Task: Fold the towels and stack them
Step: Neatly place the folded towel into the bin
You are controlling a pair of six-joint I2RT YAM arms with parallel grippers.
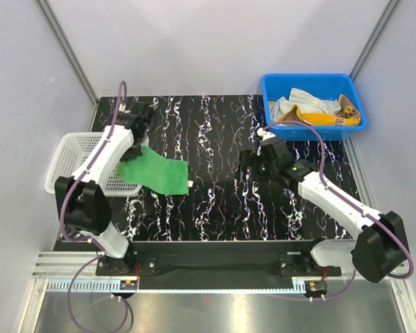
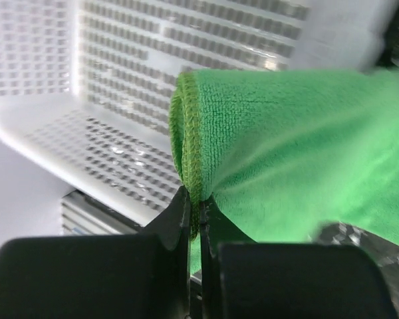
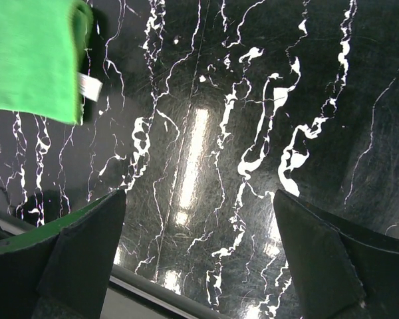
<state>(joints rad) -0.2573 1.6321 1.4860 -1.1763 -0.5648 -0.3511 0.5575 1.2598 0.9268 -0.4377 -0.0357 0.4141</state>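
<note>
The towel still hangs past the basket's rim. I need to move my left gripper to the left in the top view and down into the white basket next, and release the towel.
A folded plain green towel (image 1: 156,172) hangs from my left gripper (image 1: 140,142) at the left of the black marbled table, beside the white basket (image 1: 73,154). In the left wrist view my left gripper (image 2: 194,206) is shut on the green towel's (image 2: 286,173) stitched edge, with the basket (image 2: 66,126) right behind it. My right gripper (image 1: 253,161) hovers open and empty over mid-table; in the right wrist view it (image 3: 196,256) stands wide open, with the green towel (image 3: 30,60) at top left. More towels (image 1: 317,109), white and orange-yellow, lie crumpled in the blue bin (image 1: 274,89).
The white mesh basket stands at the table's left edge, partly off it. The blue bin stands at the back right corner. Grey walls close in the left, back and right. A metal rail (image 1: 215,263) runs along the near edge.
</note>
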